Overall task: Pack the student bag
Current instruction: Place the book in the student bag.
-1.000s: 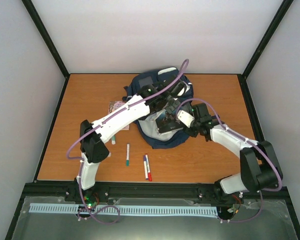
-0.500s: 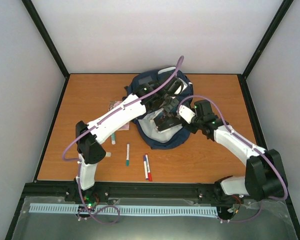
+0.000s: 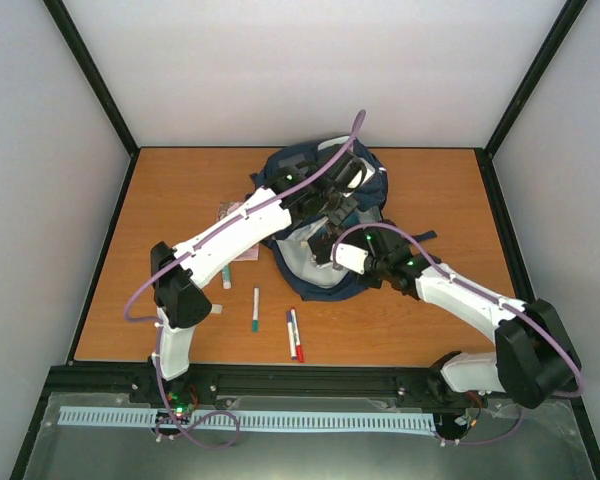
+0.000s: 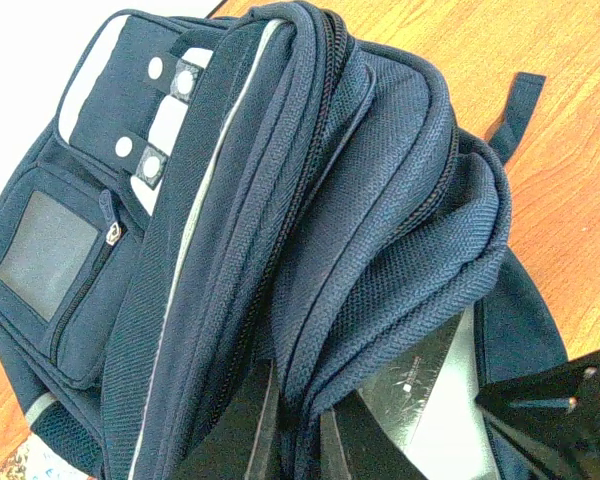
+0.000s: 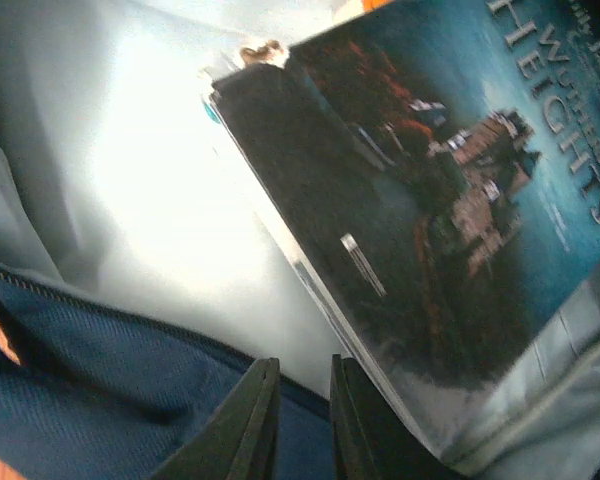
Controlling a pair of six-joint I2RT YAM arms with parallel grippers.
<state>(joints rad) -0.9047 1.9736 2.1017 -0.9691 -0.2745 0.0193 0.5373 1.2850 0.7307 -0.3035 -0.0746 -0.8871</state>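
Note:
I should next move my left gripper back and down to release the held rim over the pale lining [image 3: 302,262] [image 4: 448,425], because that lining is below and back of the gripper.
The student bag [image 3: 280,170], a navy backpack with a thin white stripe, lies at the back middle of the table with its mouth toward me. My left gripper [image 3: 332,205] is shut on a fold of the bag's upper rim [image 4: 300,420] and holds the mouth up. A dark paperback book [image 5: 460,200] rests inside against the pale lining [image 5: 130,180]; its corner [image 4: 430,385] shows in the left wrist view. My right gripper [image 5: 302,420] sits at the bag's near rim [image 5: 100,400], jaws almost together with the blue edge between them.
On the table in front of the bag lie a green-tipped marker [image 3: 255,309], a red pen and a blue pen side by side [image 3: 294,335], and another marker [image 3: 226,281]. A pinkish flat item [image 3: 235,213] lies partly under the left arm.
The right gripper has left the book in the bag, moved left to the near rim, and closed its jaws. The left gripper has kept its hold.

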